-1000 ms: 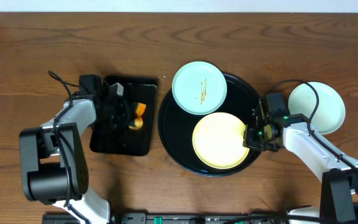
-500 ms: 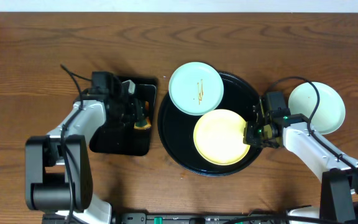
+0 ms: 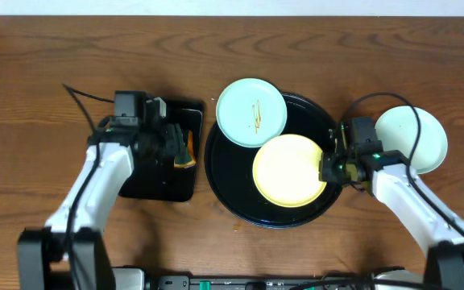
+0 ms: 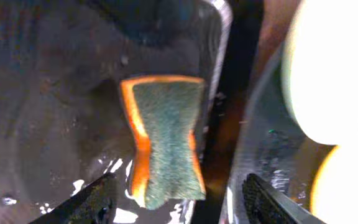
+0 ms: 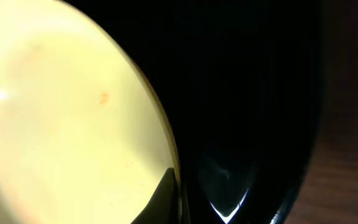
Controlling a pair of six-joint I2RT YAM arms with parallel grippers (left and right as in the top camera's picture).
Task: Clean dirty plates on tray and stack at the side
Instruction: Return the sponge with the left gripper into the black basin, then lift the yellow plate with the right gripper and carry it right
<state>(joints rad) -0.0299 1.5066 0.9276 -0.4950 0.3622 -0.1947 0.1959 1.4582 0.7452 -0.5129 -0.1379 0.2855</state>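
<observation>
I will lift the yellow plate (image 3: 284, 171) across next and release it on top of the second mint-blue plate (image 3: 408, 139), because that plate lies to the right of my right gripper in the overhead view.
The round black tray (image 3: 230, 193) holds a pale yellow plate (image 3: 284, 171) and, over its upper left rim, a mint-blue plate (image 3: 252, 113) with thin orange-brown smears. A second mint-blue plate (image 3: 413, 138) lies on the bare wood to the right. My right gripper (image 3: 329, 169) is shut on the yellow plate's right rim; in the right wrist view one dark finger (image 5: 160, 199) lies on the yellow plate (image 5: 61, 124). My left gripper (image 4: 176, 205) is open over an orange sponge (image 4: 166, 140) with a green scouring face, its near end between the fingers without touching them.
The sponge (image 3: 186, 153) lies at the right edge of a wet rectangular black tray (image 3: 155, 181), left of the round tray. Both arms' cables loop over the table. Bare wood runs along the far side and the front edge.
My left gripper has opened and let go of the sponge, which now lies in the rectangular tray. The yellow plate has shifted slightly toward the far side in my right gripper.
</observation>
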